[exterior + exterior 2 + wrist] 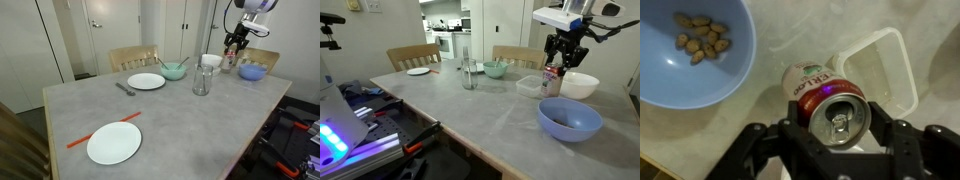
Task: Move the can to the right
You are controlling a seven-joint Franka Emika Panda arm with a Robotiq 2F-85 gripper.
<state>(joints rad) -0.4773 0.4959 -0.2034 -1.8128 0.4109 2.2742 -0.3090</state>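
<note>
The bare spot on the tabletop between the clear container and blue bowl, slightly toward the container, is below my gripper, so my gripper needs to lower the can there next and let go of it.
The can is mostly white with red markings, a red band and a silver top. In the wrist view it sits directly between my gripper's two black fingers, which press on both sides of its upper rim. In both exterior views the can stands towards the right of the grey table, under the gripper. It is between a clear plastic container and a white bowl. Its base rests on the table.
A blue bowl holding nuts sits close beside the can; it also shows in an exterior view. The clear plastic container is on the other side. Farther off stand a glass tumbler, a green bowl and two white plates.
</note>
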